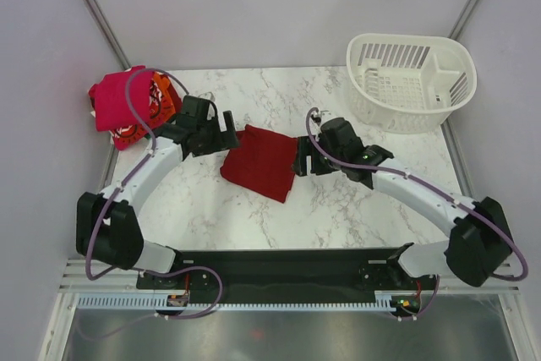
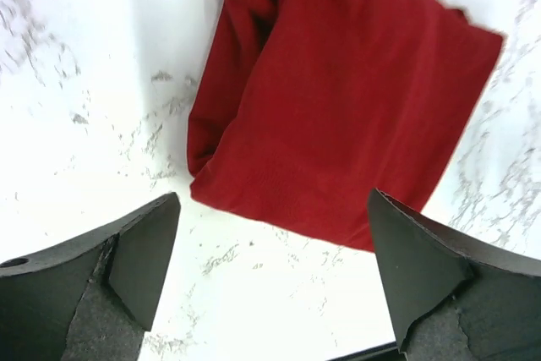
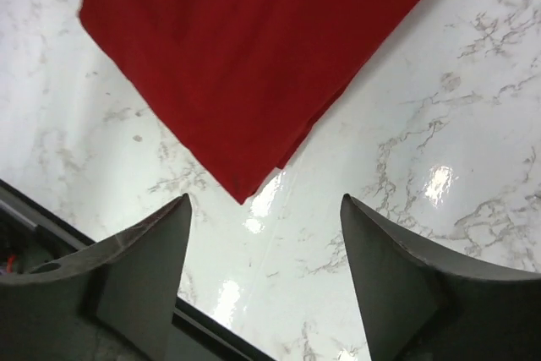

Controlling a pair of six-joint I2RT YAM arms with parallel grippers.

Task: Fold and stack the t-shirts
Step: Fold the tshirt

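Observation:
The dark red t-shirt's far corner nearest the heap is below my left gripper and to its right in the top view, so the gripper will lower and shift onto it.
A plain dark red t-shirt (image 1: 260, 161) lies folded into a rough square in the middle of the marble table, also seen as the dark red t-shirt (image 2: 338, 107) and the dark red t-shirt (image 3: 254, 57) in the wrist views. My left gripper (image 1: 224, 128) hovers at its upper left corner, open, with nothing between its fingers (image 2: 144, 251). My right gripper (image 1: 300, 158) stands at the shirt's right edge, open and empty as well. A heap of other t-shirts (image 1: 127, 107), magenta-pink, orange and red with white print, sits at the far left edge.
A white slotted plastic basket (image 1: 412, 82) stands at the back right corner. The marble table (image 1: 254, 217) ends at a black rail near the arm bases. Grey walls enclose the back and sides.

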